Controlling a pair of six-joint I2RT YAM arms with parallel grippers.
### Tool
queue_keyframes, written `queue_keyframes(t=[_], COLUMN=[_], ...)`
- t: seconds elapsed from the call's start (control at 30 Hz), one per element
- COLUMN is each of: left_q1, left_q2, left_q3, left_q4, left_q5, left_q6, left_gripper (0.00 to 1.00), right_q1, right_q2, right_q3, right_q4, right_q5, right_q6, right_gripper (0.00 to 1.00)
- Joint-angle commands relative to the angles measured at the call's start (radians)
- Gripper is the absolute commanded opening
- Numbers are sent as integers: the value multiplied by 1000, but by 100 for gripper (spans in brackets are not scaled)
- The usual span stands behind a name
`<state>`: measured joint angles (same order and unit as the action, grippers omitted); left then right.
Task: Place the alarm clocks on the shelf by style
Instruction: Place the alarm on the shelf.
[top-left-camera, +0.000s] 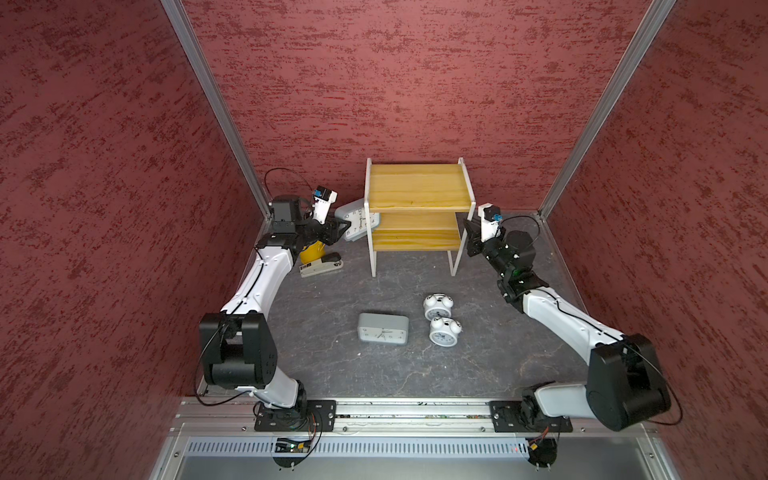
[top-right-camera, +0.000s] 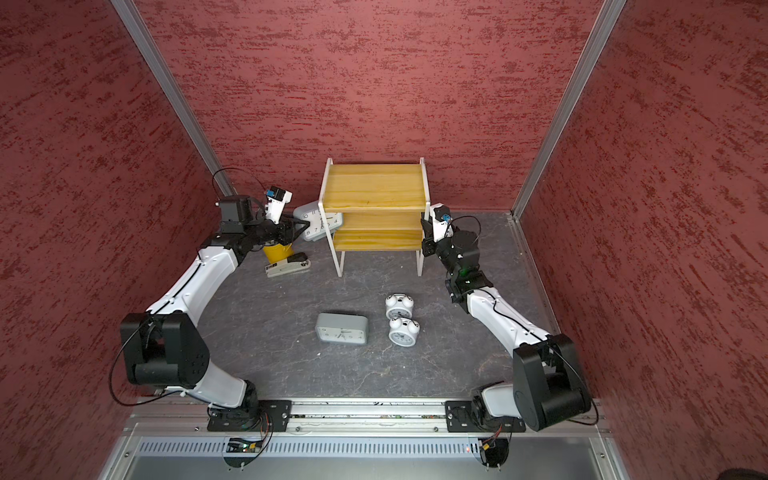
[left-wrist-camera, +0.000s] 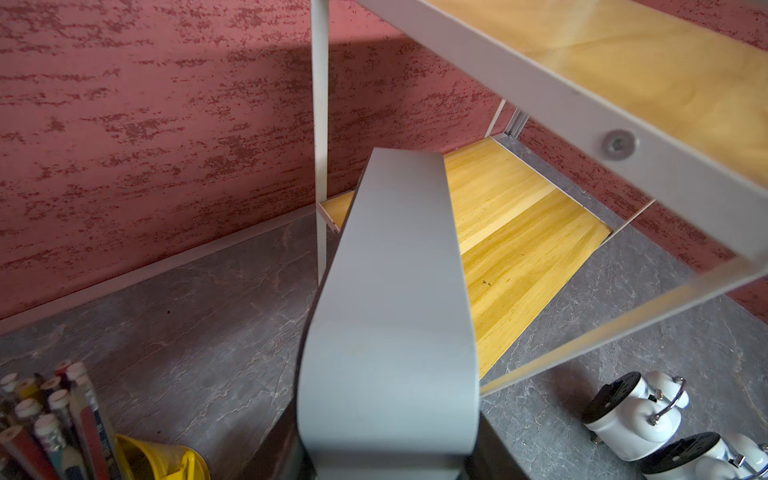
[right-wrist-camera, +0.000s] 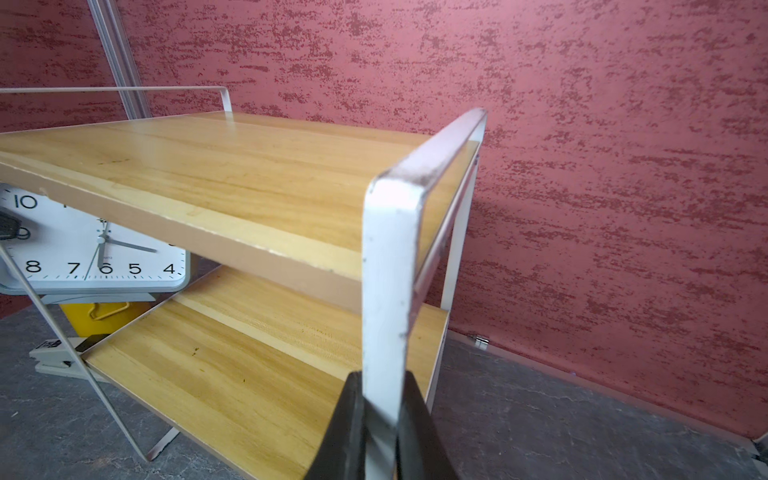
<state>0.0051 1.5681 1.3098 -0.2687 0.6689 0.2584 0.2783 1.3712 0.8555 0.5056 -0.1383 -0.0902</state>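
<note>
My left gripper pushes the clock, only partly inside, across onto the lower board's bare end (top-left-camera: 386, 239) (left-wrist-camera: 489, 308) next and releases, as that lies past the shelf's side frame from it.
The shelf (top-left-camera: 415, 187) (top-right-camera: 374, 187) stands at the back of the table, both yellowish boards bare. At its left side my left gripper (top-left-camera: 343, 228) (top-right-camera: 305, 226) is shut on a grey rectangular alarm clock (top-left-camera: 357, 220) (left-wrist-camera: 395, 311). The clock is tilted, with one end inside the lower tier (left-wrist-camera: 519, 249). My right gripper (top-left-camera: 467, 232) (right-wrist-camera: 384, 415) is shut on the shelf's white front-right frame leg (right-wrist-camera: 386, 270). On the table in front lie a second grey clock (top-left-camera: 382, 328) (top-right-camera: 341, 329) and two white twin-bell clocks (top-left-camera: 437, 306) (top-left-camera: 444, 331).
A yellow pen cup (top-left-camera: 311, 251) full of pencils (left-wrist-camera: 54, 428) and a stapler (top-left-camera: 322, 266) sit under my left arm, left of the shelf. Red walls close in the back and both sides.
</note>
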Motion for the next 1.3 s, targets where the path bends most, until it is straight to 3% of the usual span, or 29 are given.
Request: queue_keyframes(t=[0.0, 0.37, 0.9, 0.97, 1.1, 1.27], left_q1=[-15, -73, -119, -122, -122, -122], left_q2=[16, 127, 257, 266, 272, 256], left_q3=[49, 70, 121, 123, 117, 90], left_q4=[91, 159, 213, 216, 214, 243], left_q5=[76, 156, 270, 275, 222, 134], left_q6=[62, 178, 184, 182, 186, 183], left_gripper=[16, 19, 31, 36, 58, 78], right_q1=[-1, 0, 0, -1, -1, -1], right_q2=[2, -28, -54, -57, -63, -66], right_q3=[17, 12, 14, 13, 11, 11], right_q4=[21, -17, -44, -48, -52, -55], right_q5=[-40, -76, -75, -72, -70, -72], right_q6=[-26, -38, -45, -44, -47, -46], right_gripper=[9, 9, 10, 10, 11, 11])
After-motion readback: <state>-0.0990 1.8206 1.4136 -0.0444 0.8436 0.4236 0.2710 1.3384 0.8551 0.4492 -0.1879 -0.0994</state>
